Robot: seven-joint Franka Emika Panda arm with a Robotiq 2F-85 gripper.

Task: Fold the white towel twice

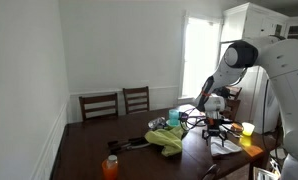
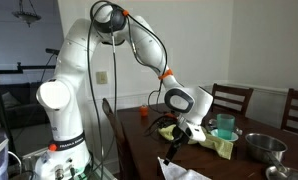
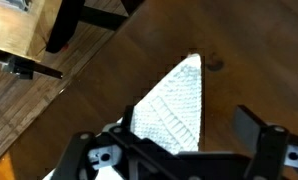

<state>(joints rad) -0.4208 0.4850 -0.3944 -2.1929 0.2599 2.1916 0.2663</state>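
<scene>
My gripper will next go down toward the top in the wrist view onto the towel's pointed corner, which is below it, because the gap between the fingers faces that corner.
The white knitted towel lies on the dark wooden table; in the wrist view one corner points away from me. My gripper hovers just over it, open, with the towel's corner between the two fingers and close to the left finger. In both exterior views the gripper hangs low over the table's near edge, above the white towel. Whether a finger touches the cloth cannot be told.
A yellow-green cloth lies mid-table. An orange bottle, a teal cup, a metal bowl and a yellow cup stand around. Chairs line the far side.
</scene>
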